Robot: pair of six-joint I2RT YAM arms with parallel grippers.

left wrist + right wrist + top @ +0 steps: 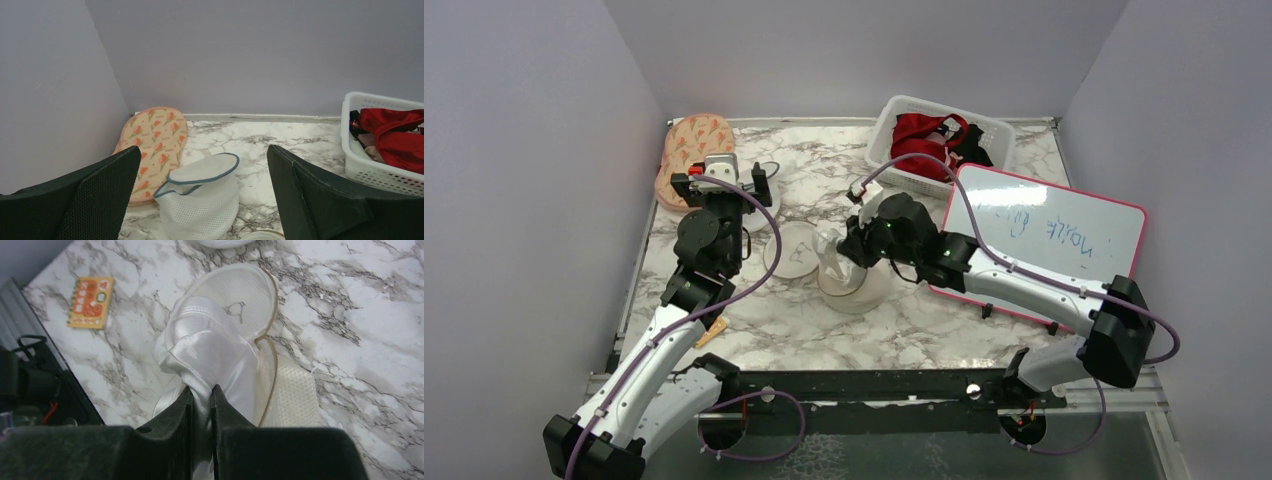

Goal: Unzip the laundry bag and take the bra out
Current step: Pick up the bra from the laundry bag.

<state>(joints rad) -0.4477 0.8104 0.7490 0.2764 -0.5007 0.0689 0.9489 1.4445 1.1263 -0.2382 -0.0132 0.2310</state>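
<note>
The white basket lies outward of my right gripper, so my gripper needs to lift, carry the bra (832, 262) over the red garment in the basket, then go down and release it.
The cream laundry bag (864, 292) lies unzipped and open at mid-table. Its lid with the small line drawing (794, 250) is folded out to the left. In the right wrist view the lid (245, 295) and the mesh base (295, 400) both show. My right gripper (849, 252) (202, 388) is shut on a bunched fold of the white satin bra (210, 350). It holds the bra (832, 262) just above the open bag. My left gripper (722, 182) (203, 150) is open and empty, raised at the back left and facing the rear wall.
A white-and-grey mesh pouch (200, 200) stands in front of my left gripper. An orange-patterned pouch (155, 142) (694, 150) leans at the back-left corner. A white basket (894, 108) holds a red garment (919, 130). A whiteboard (1049, 235) lies right. An orange notepad (90, 302) is near the front edge.
</note>
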